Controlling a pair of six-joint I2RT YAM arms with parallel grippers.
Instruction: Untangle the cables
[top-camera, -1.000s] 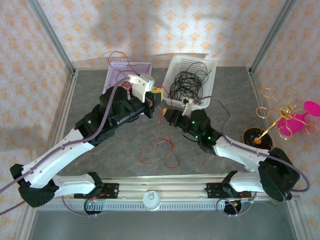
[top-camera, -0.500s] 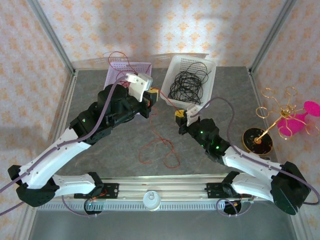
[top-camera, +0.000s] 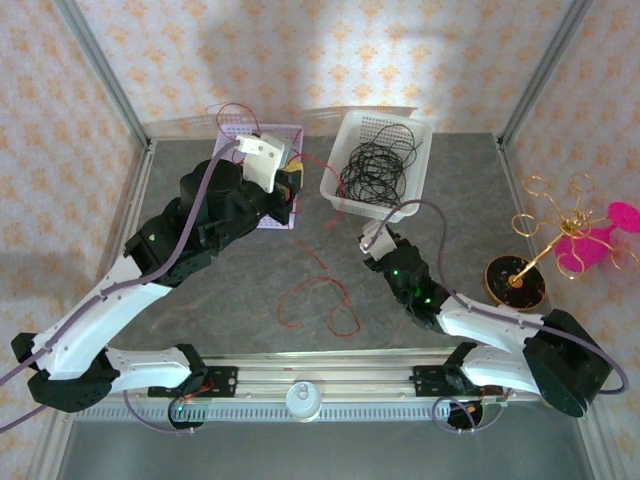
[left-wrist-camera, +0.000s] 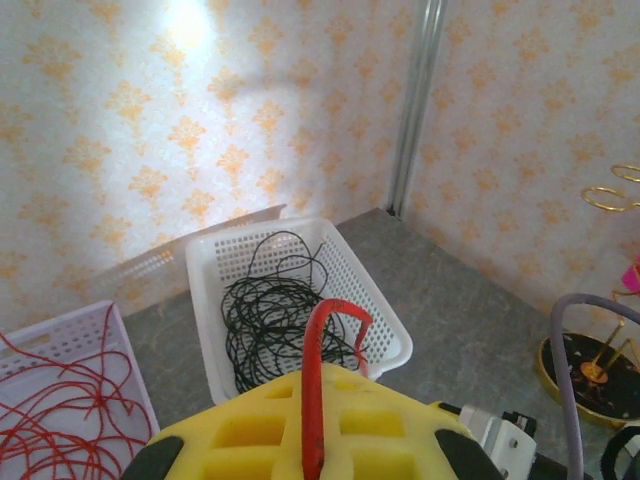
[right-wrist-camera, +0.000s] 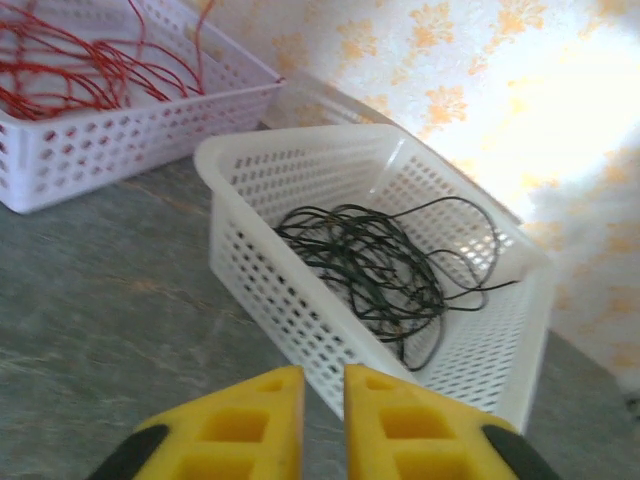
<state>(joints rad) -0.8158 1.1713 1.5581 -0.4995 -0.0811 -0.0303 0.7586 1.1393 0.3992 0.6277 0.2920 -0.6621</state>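
Next, my left gripper carries the wire outward over the lilac basket (top-camera: 232, 135) (left-wrist-camera: 75, 405) with the other red wires, lowers and releases. That basket lies below and outward of it.
My left gripper (top-camera: 291, 183) hangs over the near edge of the lilac basket (top-camera: 232, 135), shut on a red wire (left-wrist-camera: 318, 340) that arches out of its yellow pads (left-wrist-camera: 250, 430). A separate red wire lies in a loose loop (top-camera: 318, 300) on the grey table. More red wires (left-wrist-camera: 60, 410) lie in the lilac basket. A bunch of black wires (top-camera: 372, 170) sits coiled in the white basket (top-camera: 360, 203). My right gripper (top-camera: 372, 245) is low over the table, just short of the white basket (right-wrist-camera: 290, 290), with a narrow gap and nothing between its fingers (right-wrist-camera: 260, 420).
A gold wire stand with a pink piece (top-camera: 565, 235) on a round black base (top-camera: 515, 282) stands at the right. Metal frame posts rise at the back corners. The arms' mounting rail (top-camera: 300, 375) runs along the near edge.
The grippers were together between the baskets. My right gripper has let go and drawn back toward its base. My left gripper has moved back-left over the lilac basket, pulling the red wire along.
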